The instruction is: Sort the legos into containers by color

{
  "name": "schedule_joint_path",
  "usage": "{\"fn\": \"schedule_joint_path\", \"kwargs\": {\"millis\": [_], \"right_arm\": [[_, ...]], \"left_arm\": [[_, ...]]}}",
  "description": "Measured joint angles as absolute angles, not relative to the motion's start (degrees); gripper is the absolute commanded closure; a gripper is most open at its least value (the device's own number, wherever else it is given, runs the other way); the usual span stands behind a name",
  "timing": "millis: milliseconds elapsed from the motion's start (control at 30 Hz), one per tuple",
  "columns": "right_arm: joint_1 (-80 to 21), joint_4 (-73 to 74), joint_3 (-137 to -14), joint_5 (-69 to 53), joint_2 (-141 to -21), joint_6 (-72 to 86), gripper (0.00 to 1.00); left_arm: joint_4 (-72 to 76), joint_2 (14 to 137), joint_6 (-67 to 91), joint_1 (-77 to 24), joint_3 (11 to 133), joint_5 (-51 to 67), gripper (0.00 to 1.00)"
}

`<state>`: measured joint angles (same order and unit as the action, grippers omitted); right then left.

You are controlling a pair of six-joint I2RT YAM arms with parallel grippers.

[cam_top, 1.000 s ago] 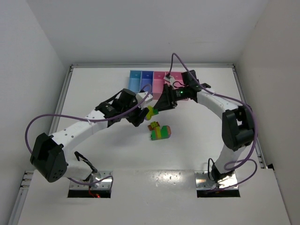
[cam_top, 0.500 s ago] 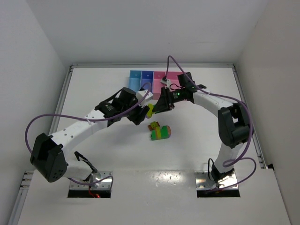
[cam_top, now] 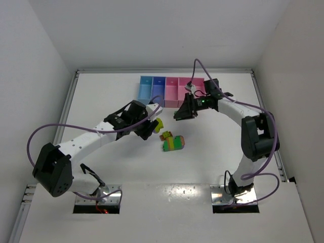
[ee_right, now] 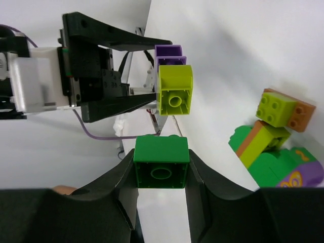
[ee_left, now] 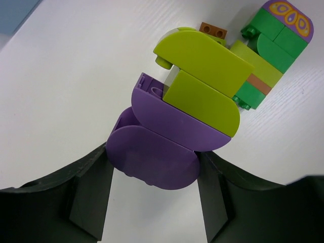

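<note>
The green brick is already single and apart, so my right gripper needs to move outward and turn down over the wider pink bin to release it.
My left gripper (cam_top: pixel 150 126) is shut on two purple bricks (ee_left: pixel 152 152) with two yellow-green bricks (ee_left: pixel 202 76) stacked on them, held above the table. It also shows in the right wrist view (ee_right: pixel 174 88). My right gripper (cam_top: pixel 180 114) is shut on a single green brick (ee_right: pixel 162 162), a little to the right of that clump and apart from it. A striped green, yellow-green and orange clump (cam_top: pixel 173 143) lies on the table, with a small yellow-green and orange piece (cam_top: pixel 166 135) beside it. The row of four bins (cam_top: pixel 171 90) stands at the back.
The bins run light blue (cam_top: pixel 146 87), blue-purple (cam_top: pixel 158 87), narrow pink, then wider pink (cam_top: pixel 188 83), the last partly behind my right arm. The white table is walled on three sides. The two grippers are close together just in front of the bins.
My right gripper has pulled away to the right from the clump in my left gripper, taking the green brick with it. My left gripper has dropped slightly towards the near side.
</note>
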<state>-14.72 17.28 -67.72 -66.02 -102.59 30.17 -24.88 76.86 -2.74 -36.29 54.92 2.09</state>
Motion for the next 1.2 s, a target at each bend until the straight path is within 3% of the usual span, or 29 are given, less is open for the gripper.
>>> {"fn": "schedule_joint_path", "kwargs": {"millis": [200, 367, 567, 833, 1033, 1200], "right_arm": [[-12.73, 20.38, -67.35, -64.07, -99.9, 26.09, 1.0], [-12.84, 26.09, -72.4, -51.68, -99.77, 19.31, 1.0], [-13.32, 26.61, -99.02, -37.91, -111.68, 16.05, 1.0], [-19.66, 25.58, -123.85, -33.61, -131.52, 17.15, 1.0], [-23.92, 26.61, -126.52, -29.52, -138.65, 19.51, 1.0], [-21.39, 27.29, -126.19, -24.53, -137.86, 18.94, 1.0]], "left_arm": [[-25.04, 76.88, -2.72, -36.23, 54.35, 2.02, 0.89], [-25.12, 77.12, -2.33, -34.52, 54.22, 1.89, 0.89], [-25.54, 76.88, -1.72, -30.24, 54.22, 2.26, 0.89], [-27.0, 72.47, -0.45, -22.72, 54.74, 2.35, 0.89], [-27.99, 72.31, 0.56, -17.85, 55.05, 3.09, 0.89], [-28.16, 72.31, 0.73, -16.71, 55.09, 4.1, 0.89]]}}
